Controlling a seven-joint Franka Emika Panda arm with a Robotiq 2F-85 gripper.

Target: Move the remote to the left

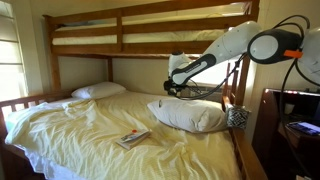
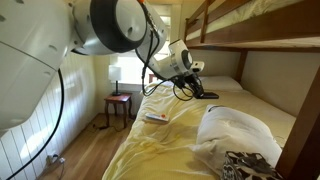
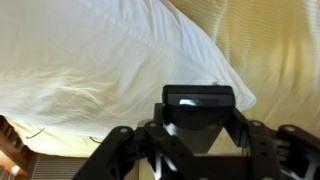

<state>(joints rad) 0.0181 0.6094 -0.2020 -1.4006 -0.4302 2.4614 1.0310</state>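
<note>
Next, the gripper carries the remote toward the booklet, lowers it and lets go, since below the gripper, past the pillow's edge, clear yellow sheet lies beside the booklet (image 1: 154, 128).
My gripper (image 3: 198, 128) is shut on the remote (image 3: 198, 104), a slim black oblong held end-on between the fingers. In both exterior views the gripper (image 1: 173, 88) (image 2: 193, 90) hangs in the air above the yellow bed, with the remote (image 2: 206, 95) sticking out of it. The white pillow (image 3: 90, 70) lies right below and beside the gripper in the wrist view. It also shows in both exterior views (image 1: 190, 115) (image 2: 238, 135).
A colourful booklet (image 1: 132, 139) (image 2: 156, 117) lies on the yellow sheet. A second pillow (image 1: 98, 91) is at the bed's head. The upper bunk (image 1: 150, 30) hangs overhead. A small wooden side table (image 2: 118, 103) stands by the window.
</note>
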